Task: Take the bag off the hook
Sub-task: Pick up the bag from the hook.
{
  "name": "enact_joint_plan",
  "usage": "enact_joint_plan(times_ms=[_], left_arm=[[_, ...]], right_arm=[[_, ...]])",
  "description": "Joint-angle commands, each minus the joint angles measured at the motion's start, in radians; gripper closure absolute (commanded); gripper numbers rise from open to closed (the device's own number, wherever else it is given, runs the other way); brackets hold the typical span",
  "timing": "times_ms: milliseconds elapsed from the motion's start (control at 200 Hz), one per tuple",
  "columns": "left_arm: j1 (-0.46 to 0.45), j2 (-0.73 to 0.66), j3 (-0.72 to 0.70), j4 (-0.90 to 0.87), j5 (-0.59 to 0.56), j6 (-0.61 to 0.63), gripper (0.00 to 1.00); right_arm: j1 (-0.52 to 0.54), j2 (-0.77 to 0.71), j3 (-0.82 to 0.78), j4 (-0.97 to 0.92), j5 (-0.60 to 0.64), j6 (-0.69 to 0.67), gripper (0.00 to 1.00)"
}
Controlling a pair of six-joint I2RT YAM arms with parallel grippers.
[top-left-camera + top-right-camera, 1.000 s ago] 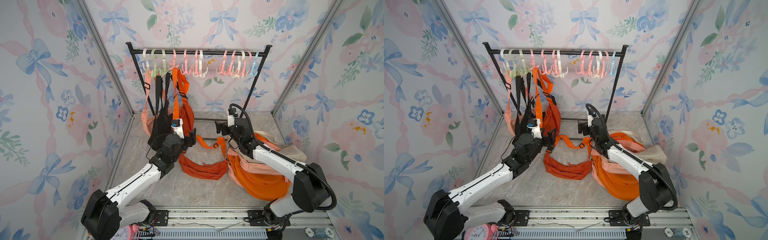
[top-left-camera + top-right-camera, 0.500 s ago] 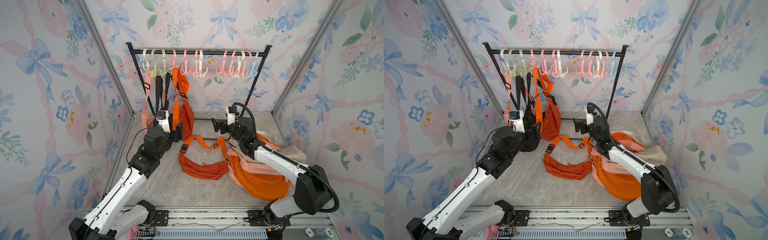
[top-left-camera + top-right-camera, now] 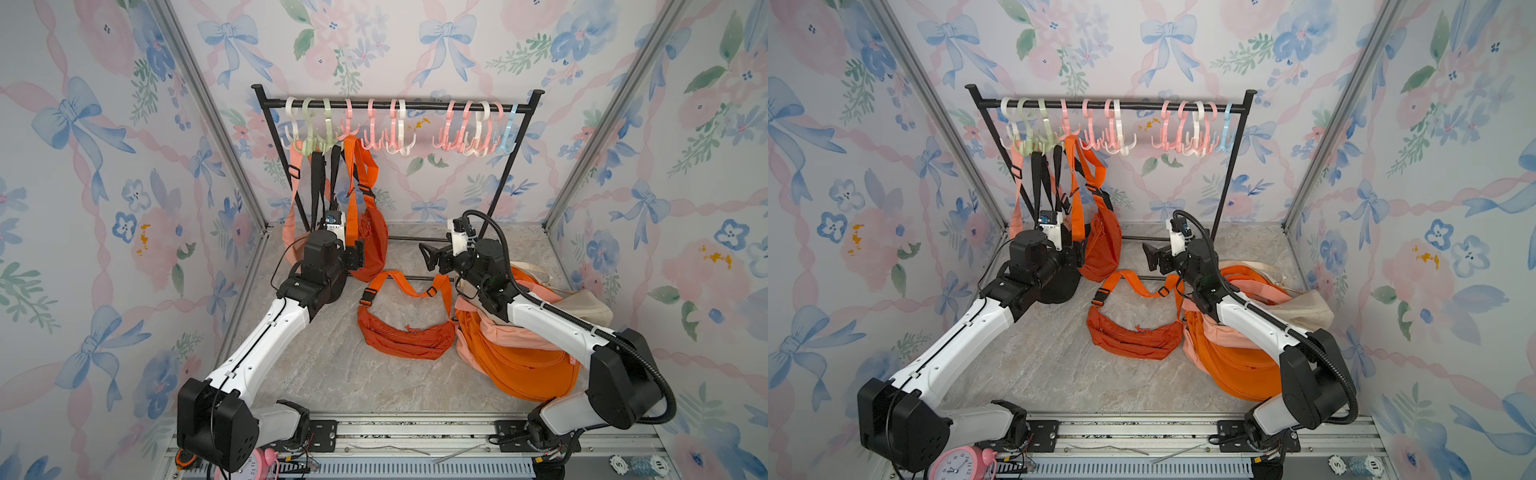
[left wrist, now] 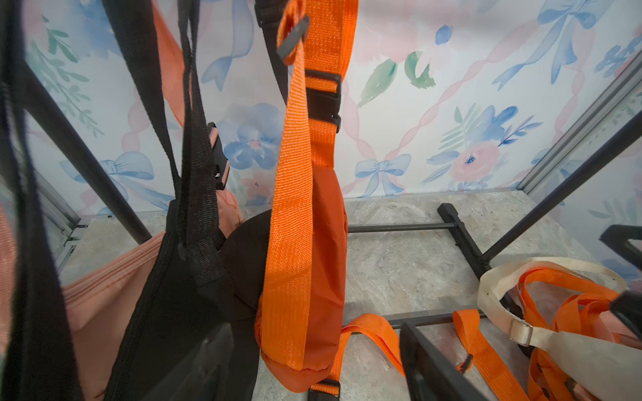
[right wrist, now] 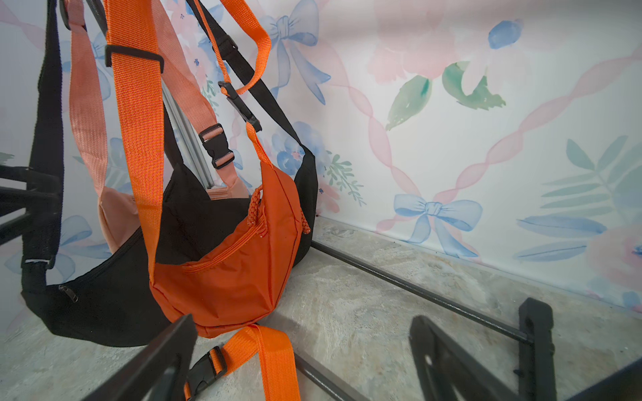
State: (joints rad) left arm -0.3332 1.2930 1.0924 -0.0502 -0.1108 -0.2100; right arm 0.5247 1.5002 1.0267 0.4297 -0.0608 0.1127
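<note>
My left gripper reaches outward around the near length of orange strap [image 3: 352, 227] [image 4: 287, 294] next and closes, since the strap hangs just outward, between its spread fingers.
An orange bag [image 3: 371, 245] hangs by its orange strap from a pink hook [image 3: 348, 129] on the black rack [image 3: 415, 107], beside a black bag [image 5: 104, 305] and a peach bag [image 3: 291, 232]. My left gripper [image 3: 357, 257] is open, low against the hanging bags. In the left wrist view the orange bag [image 4: 323, 277] and its strap hang between the spread fingers [image 4: 427, 364], untouched. My right gripper [image 3: 430, 257] is open to the right of the orange bag [image 5: 225, 270], pointing at it, with only a floor strap [image 5: 274, 361] between its fingers [image 5: 448, 357].
A second orange bag [image 3: 403, 336] lies on the floor in the middle, its strap looped toward the rack's base bar [image 5: 417, 288]. A pile of orange, peach and cream bags [image 3: 519, 353] sits under the right arm. Several bare hooks [image 3: 473, 129] hang along the rack.
My left arm has drawn back left, in front of the hanging bags. The right gripper has shifted slightly left. Both stay open.
</note>
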Motion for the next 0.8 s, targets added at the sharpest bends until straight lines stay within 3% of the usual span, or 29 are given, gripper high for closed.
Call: enact_joint_plan(times_ms=[0, 210, 385, 440, 665, 795], left_arm=[[0.028, 0.041, 0.026, 0.084, 0.051, 0.019, 0.23], [0.044, 0.149, 0.061, 0.149, 0.093, 0.014, 0.25], [0.048, 0.23, 0.139, 0.156, 0.111, 0.018, 0.4], [0.05, 0.249, 0.155, 0.162, 0.109, 0.02, 0.48], [0.054, 0.281, 0.175, 0.156, 0.087, 0.014, 0.99], [0.059, 0.239, 0.157, 0.138, 0.064, 0.01, 1.0]], right_arm=[[-0.006, 0.029, 0.005, 0.04, -0.049, 0.012, 0.03], [-0.016, 0.084, 0.032, 0.041, -0.093, 0.048, 0.03], [-0.02, 0.103, 0.05, 0.024, -0.11, 0.055, 0.03], [-0.023, 0.103, 0.046, 0.026, -0.109, 0.053, 0.03], [-0.032, 0.13, 0.057, 0.042, -0.114, 0.06, 0.03], [-0.031, 0.148, 0.093, 0.033, -0.133, 0.065, 0.03]])
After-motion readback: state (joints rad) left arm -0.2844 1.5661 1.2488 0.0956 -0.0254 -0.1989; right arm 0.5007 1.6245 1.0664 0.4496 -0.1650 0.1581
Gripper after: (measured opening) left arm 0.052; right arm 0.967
